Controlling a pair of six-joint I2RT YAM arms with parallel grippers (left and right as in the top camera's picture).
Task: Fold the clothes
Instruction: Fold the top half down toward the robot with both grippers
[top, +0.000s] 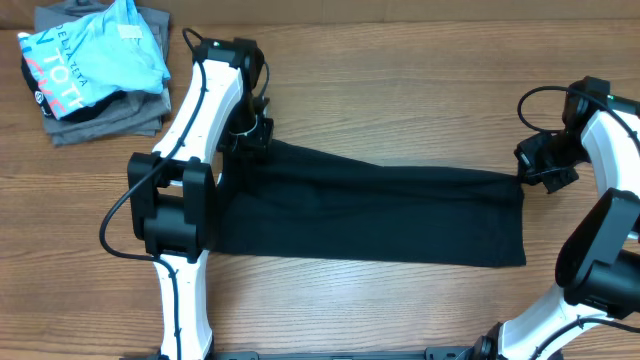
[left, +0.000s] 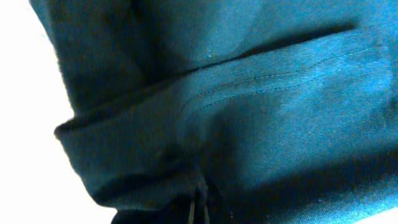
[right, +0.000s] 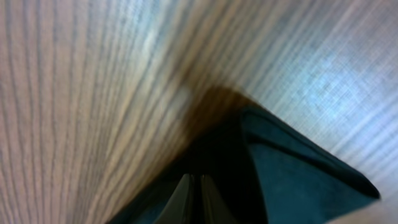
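My left gripper should move back and down over the folded T-shirt before it lays the T-shirt's pinched corner onto the near fabric (top: 245, 226), because that corner is still raised.
The black T-shirt (top: 380, 215) lies folded into a long band across the middle of the wooden table. My left gripper (top: 255, 135) is shut on its upper left corner. In the left wrist view the dark fabric (left: 249, 112) with a stitched hem fills the frame, and the closed fingertips (left: 199, 211) pinch it. My right gripper (top: 528, 170) is shut on the upper right corner. In the right wrist view the closed fingers (right: 194, 199) grip a dark fabric corner (right: 292, 174) just above the table. The neck tag is hidden.
A light blue shirt with lettering (top: 95, 55) lies on folded grey garments (top: 110, 115) at the far left corner. The wooden table (top: 400, 90) extends behind and in front of the band. Both arms stand at the near edge.
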